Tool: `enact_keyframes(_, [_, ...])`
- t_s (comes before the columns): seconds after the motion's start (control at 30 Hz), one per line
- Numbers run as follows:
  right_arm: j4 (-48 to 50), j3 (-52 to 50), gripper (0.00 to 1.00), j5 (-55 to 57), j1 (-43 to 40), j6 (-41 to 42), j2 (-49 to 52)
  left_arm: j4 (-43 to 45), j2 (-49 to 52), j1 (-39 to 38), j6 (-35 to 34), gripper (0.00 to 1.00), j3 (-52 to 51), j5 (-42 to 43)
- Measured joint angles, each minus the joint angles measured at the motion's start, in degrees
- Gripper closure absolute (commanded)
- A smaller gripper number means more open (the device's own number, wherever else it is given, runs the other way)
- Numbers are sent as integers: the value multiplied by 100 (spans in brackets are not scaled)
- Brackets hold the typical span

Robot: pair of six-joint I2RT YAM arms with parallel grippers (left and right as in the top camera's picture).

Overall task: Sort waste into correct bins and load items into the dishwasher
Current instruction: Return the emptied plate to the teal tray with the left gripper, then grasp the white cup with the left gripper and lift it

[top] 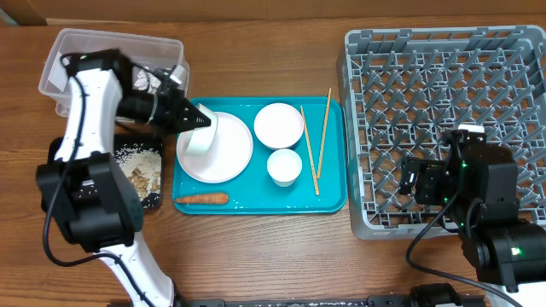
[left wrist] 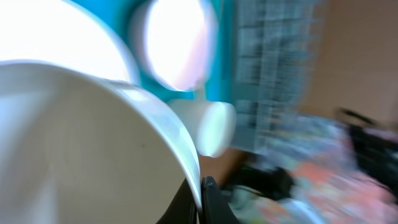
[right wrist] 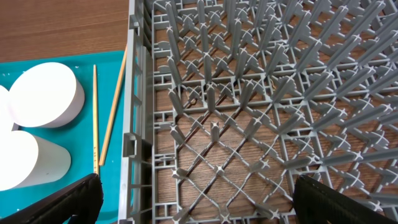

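Observation:
My left gripper lowers the tilted bowl next, turning it upright, and releases it on the white plate (top: 223, 153) (left wrist: 59, 37), which is below and to its right in the overhead view.
My left gripper (top: 194, 119) is shut on the rim of a white bowl (top: 201, 136), which it holds tilted on its side over the white plate (top: 223, 153) on the teal tray. In the blurred left wrist view the fingers (left wrist: 200, 200) pinch that bowl's rim (left wrist: 81, 143). A second bowl (top: 279, 124), a small cup (top: 284, 166), two chopsticks (top: 320, 145) and an orange carrot (top: 202, 199) lie on the teal tray. My right gripper (right wrist: 199, 208) is open and empty over the grey dish rack (top: 444, 111), near its front left corner (right wrist: 134, 143).
The clear tub (top: 119, 43) at the back left holds crumpled foil (top: 141, 81). The black tray (top: 152, 198) in front of it holds rice and brown scraps (top: 141, 166). The teal tray (top: 256, 203) lies between the bins and the rack.

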Motion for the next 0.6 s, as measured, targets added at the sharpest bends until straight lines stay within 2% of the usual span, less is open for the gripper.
enact_keyframes(0.13, [-2,0,0,-2,-2,2,0,577,-168,-544,-896,96,24,-1394])
enact_keyframes(0.27, [-2,0,0,0,-2,4,-2,717,-334,-1241,-1491,96,37,-2643])
enact_keyframes(0.5, [-2,0,0,-2,-2,2,0,817,-348,-2262,-2201,96,37,-4135])
enact_keyframes(0.6, [-2,0,0,0,-2,0,-2,953,-348,-2461,-2472,96,7,-4601])
